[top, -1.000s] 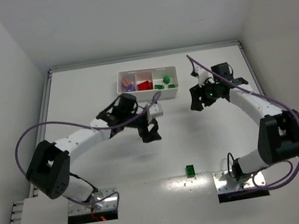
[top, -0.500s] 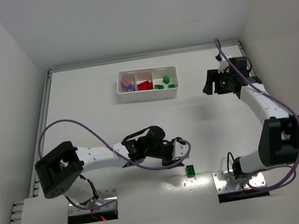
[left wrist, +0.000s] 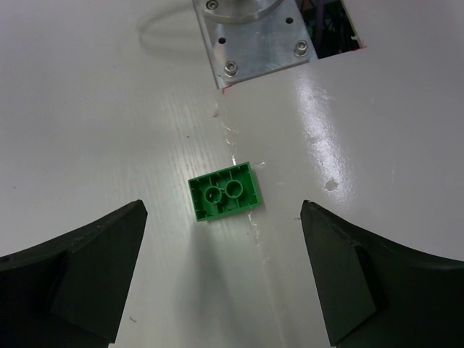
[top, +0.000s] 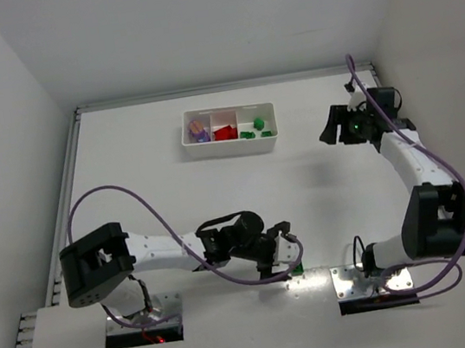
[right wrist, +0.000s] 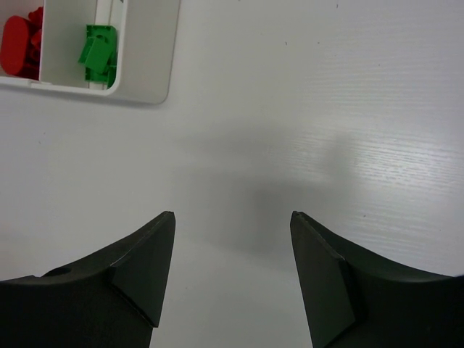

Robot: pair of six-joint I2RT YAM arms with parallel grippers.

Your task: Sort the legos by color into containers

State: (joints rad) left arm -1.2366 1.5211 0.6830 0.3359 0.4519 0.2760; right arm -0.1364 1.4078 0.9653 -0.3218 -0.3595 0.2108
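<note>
The left gripper should next go down over the green lego [left wrist: 225, 191] lying below it and close on the lego's short ends.
A green lego [left wrist: 225, 192] lies upside down on the table near the front edge, partly hidden by my left gripper in the top view [top: 295, 263]. My left gripper [top: 285, 254] [left wrist: 223, 209] is open, its jaws wide on either side of the brick, just short of it. The white tray [top: 230, 144] stands at the back, with purple-blue legos [top: 199, 131] in the left compartment, red legos [top: 224, 131] in the middle and green legos [top: 254, 129] on the right. My right gripper [top: 329, 127] [right wrist: 232, 217] is open and empty, to the right of the tray.
The right arm's metal base plate [left wrist: 250, 32] lies just beyond the green brick. The tray's right end [right wrist: 148, 51] shows at the top left of the right wrist view. The back wall and side walls bound the table.
My left arm swung from the tray down to the front and now reaches the green lego. My right arm drew back to the right, away from the tray.
</note>
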